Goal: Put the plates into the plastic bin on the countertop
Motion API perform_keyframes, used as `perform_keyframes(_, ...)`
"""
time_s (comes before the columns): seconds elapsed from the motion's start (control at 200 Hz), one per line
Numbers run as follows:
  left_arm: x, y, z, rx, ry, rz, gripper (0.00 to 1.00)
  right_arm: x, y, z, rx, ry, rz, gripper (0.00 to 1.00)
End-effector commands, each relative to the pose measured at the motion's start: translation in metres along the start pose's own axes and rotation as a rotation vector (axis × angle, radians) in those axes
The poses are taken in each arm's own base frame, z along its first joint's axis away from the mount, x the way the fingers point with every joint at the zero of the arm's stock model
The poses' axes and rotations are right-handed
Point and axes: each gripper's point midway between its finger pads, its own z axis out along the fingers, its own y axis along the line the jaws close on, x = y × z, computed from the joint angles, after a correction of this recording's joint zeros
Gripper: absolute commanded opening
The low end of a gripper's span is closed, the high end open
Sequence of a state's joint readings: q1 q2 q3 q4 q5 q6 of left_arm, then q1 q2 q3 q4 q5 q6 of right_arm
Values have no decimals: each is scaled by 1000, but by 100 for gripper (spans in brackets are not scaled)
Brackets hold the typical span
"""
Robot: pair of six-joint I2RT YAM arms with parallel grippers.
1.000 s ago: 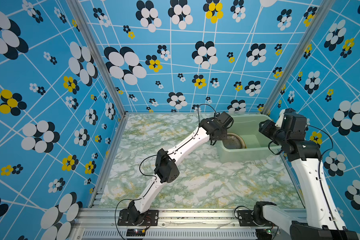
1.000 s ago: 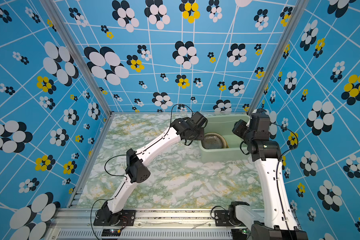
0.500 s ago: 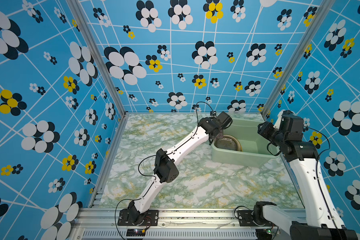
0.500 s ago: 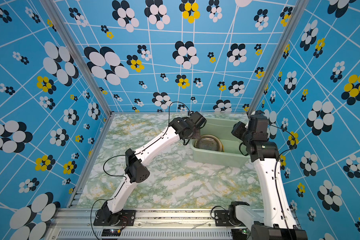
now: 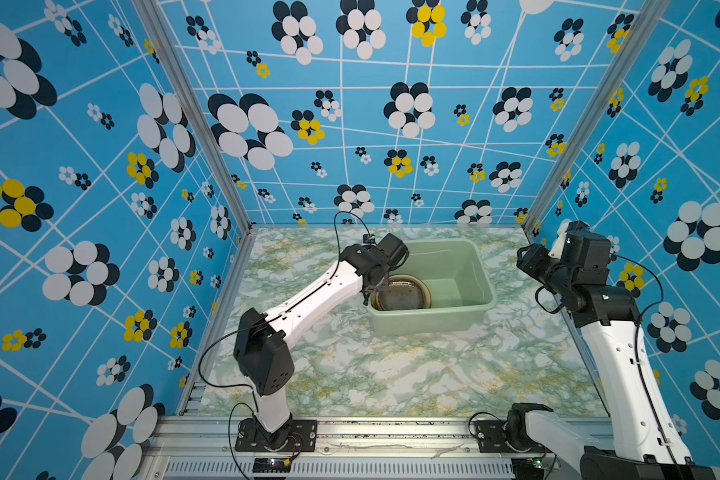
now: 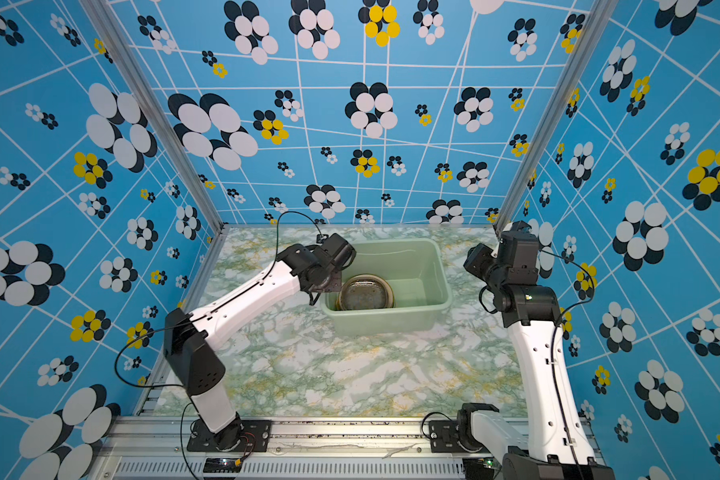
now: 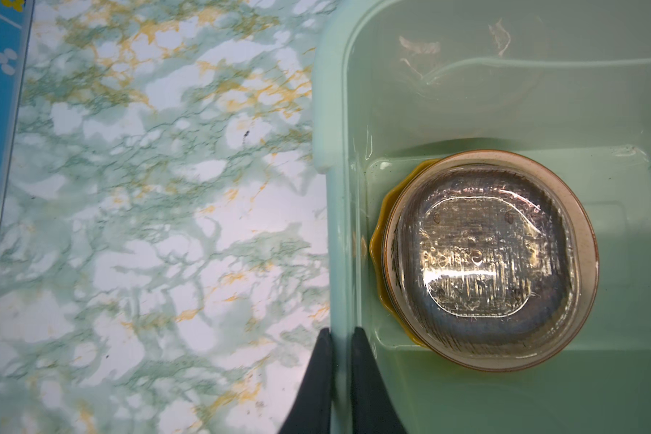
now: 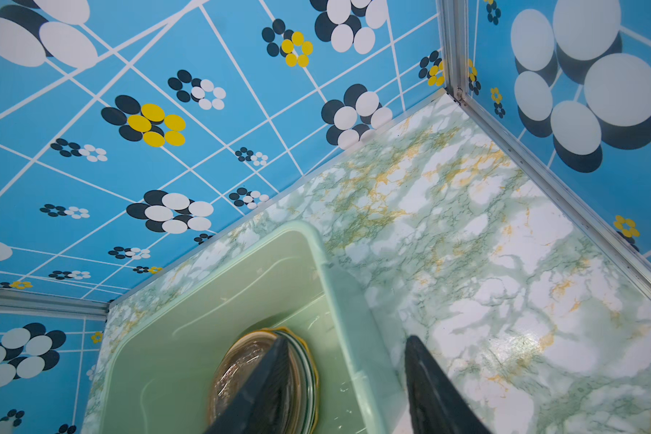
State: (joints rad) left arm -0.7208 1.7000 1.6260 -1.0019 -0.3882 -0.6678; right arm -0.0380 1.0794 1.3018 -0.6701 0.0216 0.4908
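Observation:
The plates are already stacked inside, so next I should pull my left gripper back, slide the bin (image 5: 429, 324) onto the bare marble in front of it and let go of the bin's side.
The plastic bin (image 5: 429, 324) (image 6: 391, 320) stands on the countertop (image 5: 391, 374) toward the back. The plates (image 5: 402, 293) (image 6: 364, 293) lie stacked in its left end, a clear glass one on top of a beige one and a yellow scalloped one (image 7: 489, 255). My left gripper (image 7: 342, 338) is shut on the bin's left wall (image 7: 327, 94), one finger outside and one inside; in both top views it sits at that wall (image 5: 371, 291). My right gripper (image 8: 346, 349) is open and empty, raised to the right of the bin (image 8: 203, 300), apart from it (image 5: 522, 262).
Blue flowered walls with metal corner posts (image 5: 242, 224) close in the countertop on three sides. Bare marble surface lies in front of the bin (image 6: 329, 374). The arm bases sit on the front rail (image 5: 275, 432).
The left gripper has shut on the bin's left wall and the bin has slid to the left with it. The right gripper now stands apart from the bin's right end.

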Motion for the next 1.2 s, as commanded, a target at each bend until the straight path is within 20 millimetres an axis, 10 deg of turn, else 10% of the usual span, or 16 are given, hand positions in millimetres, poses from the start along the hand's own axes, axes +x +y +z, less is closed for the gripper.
perform_keyframes(0.0, 2, 33, -26, 57, -59, 21, 0, 4, -5, -3, 11, 3, 11, 51)
perform_keyframes(0.145, 19, 60, -31, 101, -33, 14, 0, 8, -4, -2, 4, 19, 23, 51)
perform_keyframes(0.785, 24, 29, -28, 279, -19, 28, 2, 27, -13, 8, 36, 94, 10, 51)
perform_keyframes(1.194, -51, 90, -113, 195, -486, 101, 96, -1, -5, 52, 21, -5, -176, 78)
